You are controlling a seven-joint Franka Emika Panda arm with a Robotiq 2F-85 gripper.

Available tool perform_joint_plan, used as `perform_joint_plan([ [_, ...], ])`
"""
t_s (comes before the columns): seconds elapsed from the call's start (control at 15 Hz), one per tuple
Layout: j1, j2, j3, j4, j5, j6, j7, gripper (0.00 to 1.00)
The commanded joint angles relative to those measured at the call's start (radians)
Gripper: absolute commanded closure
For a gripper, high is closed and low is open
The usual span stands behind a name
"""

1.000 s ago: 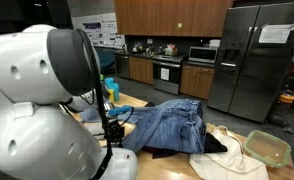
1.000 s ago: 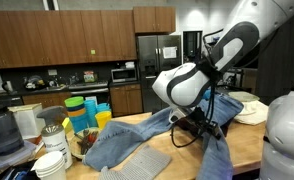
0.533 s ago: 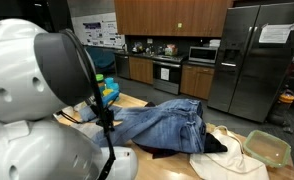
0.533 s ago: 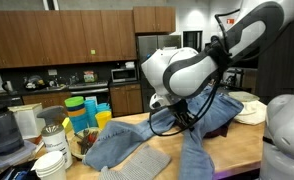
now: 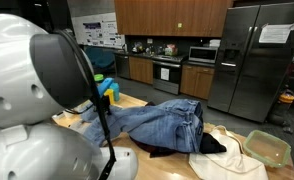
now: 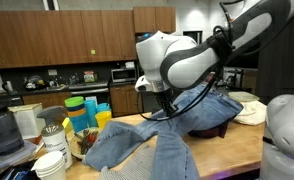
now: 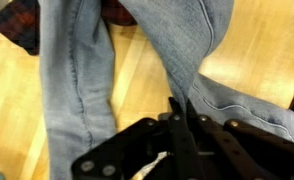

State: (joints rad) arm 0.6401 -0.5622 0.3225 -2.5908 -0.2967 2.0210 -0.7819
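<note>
I need to move my gripper up and toward the stacked coloured cups next and let go of the edge of the jeans above the denim (image 6: 125,141) beside them. This is because most of the jeans (image 6: 173,155) lies bunched up.
A pair of blue jeans (image 5: 159,124) lies spread over the wooden table (image 5: 133,100). In the wrist view my gripper (image 7: 179,108) has its two black fingers pressed together on a fold of the jeans (image 7: 177,40). The denim runs away from the fingertips over the table top (image 7: 137,80). In an exterior view my gripper (image 6: 160,107) holds one leg of the jeans (image 6: 173,155) raised off the table, and the fabric hangs down from it. In the exterior view from behind the arm, my own black cable partly hides the gripper.
Stacked coloured cups (image 6: 83,110), white cups (image 6: 54,161) and a grey cloth (image 6: 137,166) sit at one end. A glass container (image 5: 268,148), white cloth (image 5: 227,164) and dark cloth (image 5: 213,143) lie beside the jeans. A plaid cloth (image 7: 22,25) lies under them.
My arm has risen and swung toward the cups, pulling the jeans leg up and across with it. The hanging fabric has followed.
</note>
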Motion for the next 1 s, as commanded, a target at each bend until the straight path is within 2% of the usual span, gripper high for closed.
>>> perform_joint_plan([
  [0.0,-0.035,0.048,0.031,0.097,-0.081,0.045,0.079,0.99],
  [0.47,-0.092,0.105,0.048,0.221,-0.173,0.035,0.125,0.99],
  [0.93,-0.161,0.096,0.027,0.301,-0.174,0.023,0.112,0.99],
])
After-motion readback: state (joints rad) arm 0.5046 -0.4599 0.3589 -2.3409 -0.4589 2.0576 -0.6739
